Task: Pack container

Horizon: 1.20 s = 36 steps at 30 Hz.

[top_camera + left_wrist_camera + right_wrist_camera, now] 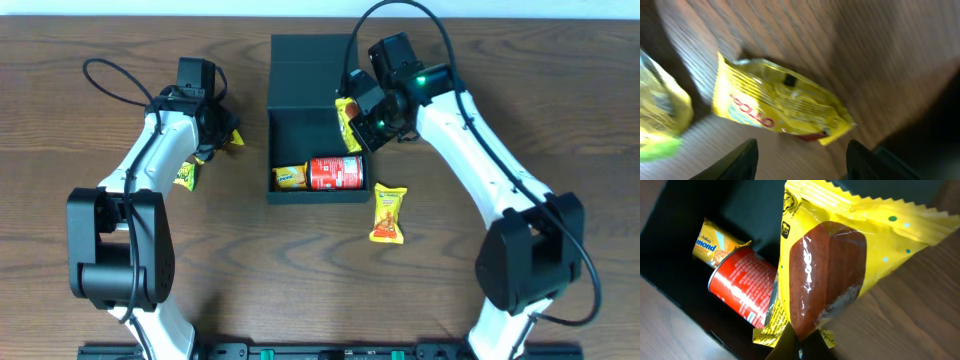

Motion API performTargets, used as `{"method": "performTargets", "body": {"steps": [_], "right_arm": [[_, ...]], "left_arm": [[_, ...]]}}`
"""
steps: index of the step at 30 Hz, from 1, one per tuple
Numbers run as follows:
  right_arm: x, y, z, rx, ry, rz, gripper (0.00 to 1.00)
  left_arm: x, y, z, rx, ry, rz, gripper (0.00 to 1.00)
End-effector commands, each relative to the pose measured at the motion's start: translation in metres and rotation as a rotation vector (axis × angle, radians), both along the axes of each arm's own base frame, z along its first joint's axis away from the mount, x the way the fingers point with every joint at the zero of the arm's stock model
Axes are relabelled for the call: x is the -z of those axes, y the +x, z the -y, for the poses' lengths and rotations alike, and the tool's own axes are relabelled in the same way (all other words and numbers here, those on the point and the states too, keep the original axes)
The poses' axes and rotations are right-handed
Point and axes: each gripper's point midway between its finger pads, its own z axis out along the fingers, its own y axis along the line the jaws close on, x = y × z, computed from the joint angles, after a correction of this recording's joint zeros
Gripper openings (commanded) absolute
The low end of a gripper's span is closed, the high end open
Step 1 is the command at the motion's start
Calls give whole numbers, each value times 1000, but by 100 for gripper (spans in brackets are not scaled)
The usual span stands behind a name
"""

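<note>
The yellow snack packet [840, 255] overhangs the container's side; my right gripper will next move it over the container's empty bottom beyond the red can, lower and release it.
The dark container [290, 120] stands open at the table's middle, its flap lid lying behind it. Inside lie a red can [336, 172] and a small yellow packet [290, 177]; both also show in the right wrist view, the can [742, 291] and the packet [715, 244]. My right gripper [802, 347] is shut on a yellow snack packet [840, 255] and holds it over the container's right wall [350, 122]. My left gripper [802, 160] is open just above a yellow packet [780, 102] on the table [232, 138].
A yellow-green packet [186, 176] lies left of the container and shows at the left edge of the left wrist view [660, 115]. A yellow-orange packet [388, 213] lies right of the container's front corner.
</note>
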Motion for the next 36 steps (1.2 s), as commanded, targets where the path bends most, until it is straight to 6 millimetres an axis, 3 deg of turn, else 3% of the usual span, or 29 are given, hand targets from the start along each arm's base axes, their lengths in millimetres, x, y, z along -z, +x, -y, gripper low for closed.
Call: {"method": "performTargets", "body": {"steps": [1,7,17,25,36], "right_arm": [[-4,-3,-14,-14,41,-6,1],[-5,-5,-21,-32,58,-7,1],[-6,-4,-32,-54,67,15,1],[14,-2,-26,-48,5,-8,1],[21,-6,-11,50,-60,-46,1]], "left_arm": [[-13,8,-13,103,118,36,58],[-13,8,-11,287,188,31,61],[8,-20,-10,10,62,-98,62],[14,-14,-6,-187,-27,-84,61],[13,-9,-5,-301,-74,-59,61]]}}
